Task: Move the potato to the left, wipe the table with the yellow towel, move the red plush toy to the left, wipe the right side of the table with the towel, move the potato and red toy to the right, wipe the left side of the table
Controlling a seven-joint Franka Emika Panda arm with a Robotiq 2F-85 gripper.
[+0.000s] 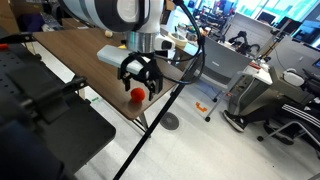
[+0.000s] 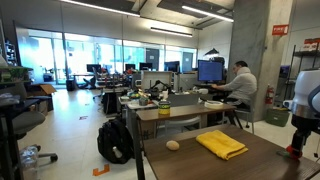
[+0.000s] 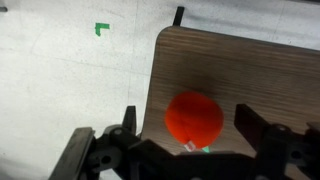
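Note:
The red plush toy lies below my gripper, between the open fingers, so next the gripper comes down around the toy's sides and closes its fingers.
The red plush toy is a round red-orange ball lying near a rounded corner of the dark wood table. My gripper is open and hangs just above it, one finger on each side, not touching. In an exterior view the gripper stands over the red toy close to the table's edge. The yellow towel lies flat mid-table, and the potato rests beside it, away from the arm.
The table's edge and corner are right beside the toy, with pale floor and a green tape mark below. A black stand fills the near side. Office chairs, desks and a backpack surround the table.

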